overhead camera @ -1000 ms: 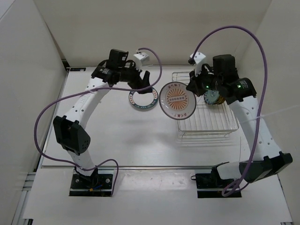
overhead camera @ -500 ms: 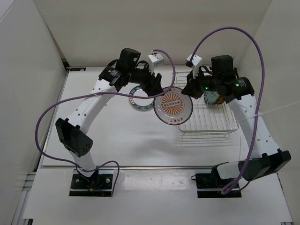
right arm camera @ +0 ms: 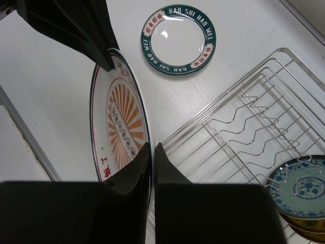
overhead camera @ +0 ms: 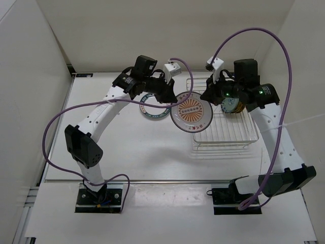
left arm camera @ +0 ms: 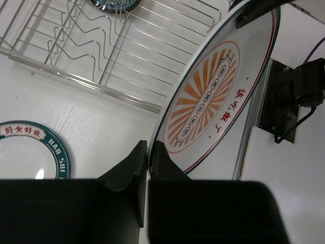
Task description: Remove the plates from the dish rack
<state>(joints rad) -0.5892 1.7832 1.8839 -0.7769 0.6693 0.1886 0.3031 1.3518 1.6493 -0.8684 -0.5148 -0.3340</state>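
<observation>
My left gripper will next bring the held rim of the orange-centred plate down to its left in the top view and let go, because the teal-rimmed plate (overhead camera: 155, 108) (left arm camera: 25, 157) lies empty below it there.
An orange-centred white plate (overhead camera: 192, 114) hangs in the air at the left edge of the dish rack (overhead camera: 223, 145), held from both sides. My left gripper (overhead camera: 173, 100) is shut on its left rim; the left wrist view shows the jaws (left arm camera: 149, 147) pinching the plate's (left arm camera: 213, 96) edge. My right gripper (overhead camera: 207, 97) is shut on the opposite rim, its jaws (right arm camera: 152, 147) clamped over the plate (right arm camera: 119, 127). A teal-rimmed white plate (overhead camera: 155, 108) lies flat on the table left of the rack. A blue-patterned plate (right arm camera: 299, 185) over a golden one stands in the rack's far right corner (overhead camera: 232, 105).
The chrome wire rack (right arm camera: 228, 127) sits on the right half of the white table, its bars bare apart from the far right corner. The teal-rimmed plate (left arm camera: 30, 152) lies just beside the left arm. White walls enclose the table. Purple cables loop above both arms.
My left gripper swung right from above the teal-rimmed plate to the orange-centred plate and shut on its rim. The right gripper kept holding the plate, shifting it slightly.
</observation>
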